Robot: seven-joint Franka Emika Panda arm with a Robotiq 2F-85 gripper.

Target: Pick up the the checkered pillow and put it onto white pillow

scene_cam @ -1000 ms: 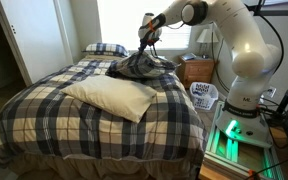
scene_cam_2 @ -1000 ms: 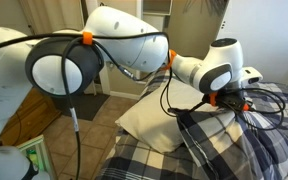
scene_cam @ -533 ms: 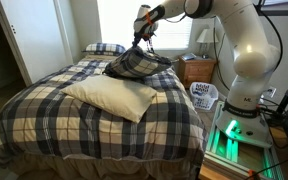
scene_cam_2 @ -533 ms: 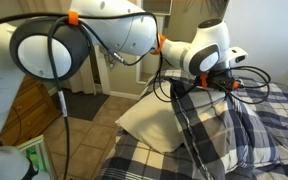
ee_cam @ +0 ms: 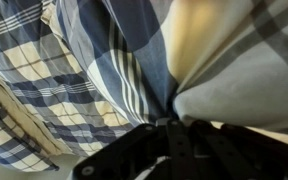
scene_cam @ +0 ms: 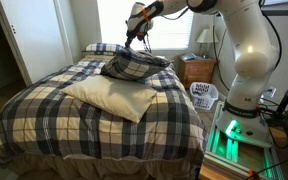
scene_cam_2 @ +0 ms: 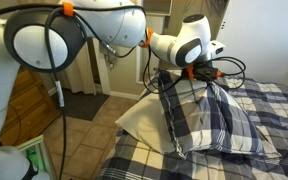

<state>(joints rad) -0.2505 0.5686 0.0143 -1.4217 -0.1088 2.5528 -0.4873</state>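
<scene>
I need to move my gripper a little toward the white pillow next and open it to let go of the checkered pillow's top edge, because the checkered pillow already drapes over the white pillow.
My gripper (scene_cam: 134,37) is shut on the top edge of the checkered pillow (scene_cam: 134,65), which hangs from it with its lower part draped over the white pillow. In an exterior view the gripper (scene_cam_2: 187,76) holds the navy, grey and white pillow (scene_cam_2: 212,122) upright and drooping. The white pillow (scene_cam: 111,97) lies flat on the plaid bedspread, nearer the bed's foot; it also shows behind the hanging pillow (scene_cam_2: 144,122). In the wrist view the plaid fabric (ee_cam: 124,50) fills the picture, pinched between the fingers (ee_cam: 179,128).
A smaller plaid pillow (scene_cam: 104,48) lies at the head of the bed. The plaid bedspread (scene_cam: 74,120) covers the bed. A wooden nightstand (scene_cam: 195,70) with a lamp and a white basket (scene_cam: 204,96) stand beside the bed.
The gripper has risen and moved across the bed, lifting the checkered pillow higher so that it hangs more upright.
</scene>
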